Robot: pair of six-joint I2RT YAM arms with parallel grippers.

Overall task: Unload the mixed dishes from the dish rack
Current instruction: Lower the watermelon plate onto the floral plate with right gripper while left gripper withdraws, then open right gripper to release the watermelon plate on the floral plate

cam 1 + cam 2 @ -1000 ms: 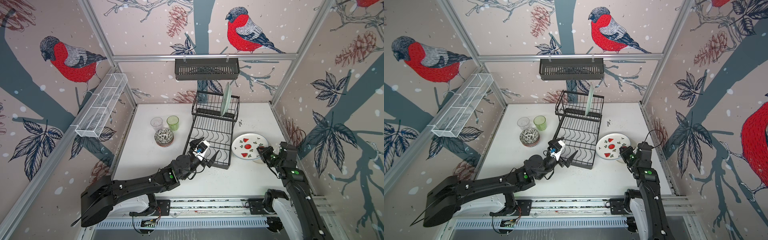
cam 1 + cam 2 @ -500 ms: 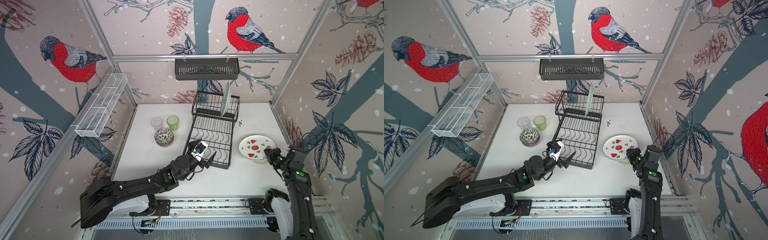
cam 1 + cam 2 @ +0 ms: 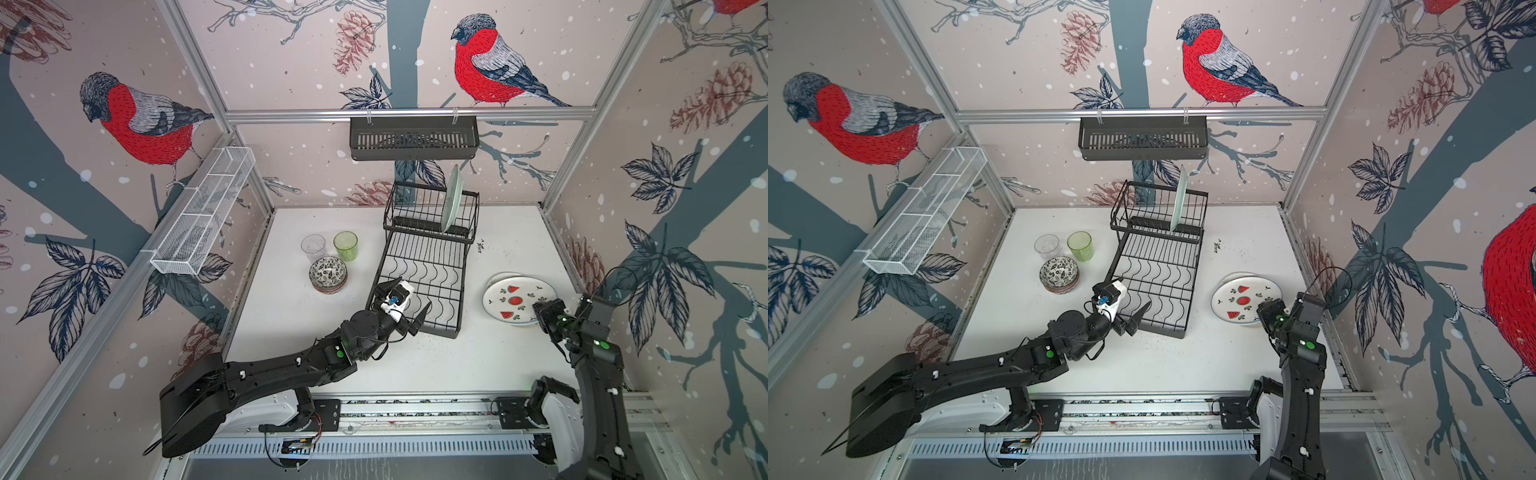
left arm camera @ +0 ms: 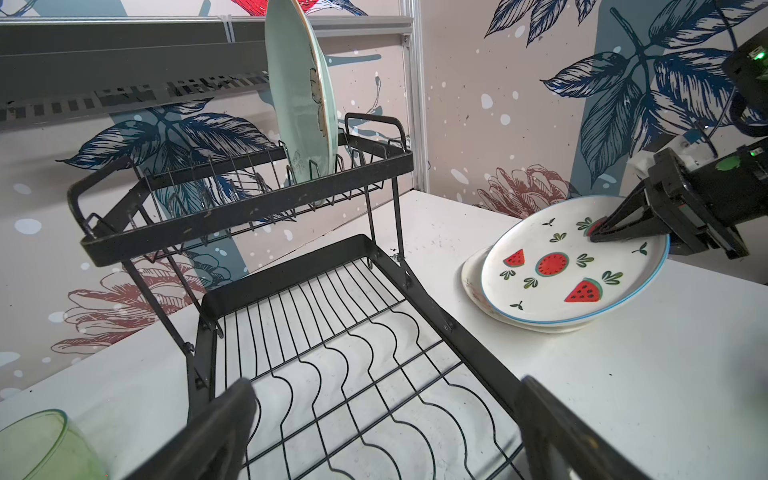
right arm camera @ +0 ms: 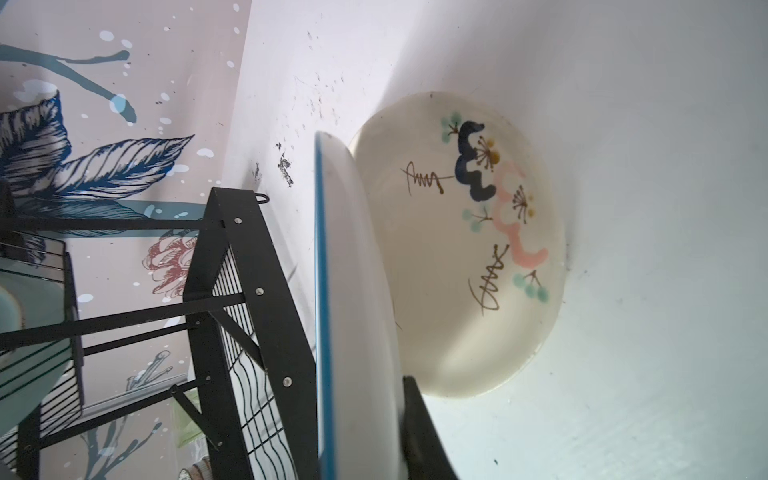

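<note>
The cream plate lies below my right gripper, toward the rack. The right gripper brings the still-tilted watermelon plate flat down onto it next and releases the watermelon plate's rim.
The black dish rack stands mid-table, and a pale green plate is upright in its raised section. My left gripper hangs open over the near end of the bare flat tray. At the right, my right gripper is shut on the rim of the watermelon plate. That plate is tilted over a cream plate lying on the table. Stacked patterned bowls, a clear tumbler and a green tumbler stand left of the rack.
A black slotted basket hangs on the back rail above the rack. A long white mesh basket runs along the left wall. The right wall is close behind the right arm.
My right gripper has carried the watermelon plate a little to the right and nearer, over the cream plate, while its arm swung toward the right wall. The left arm has barely moved.
</note>
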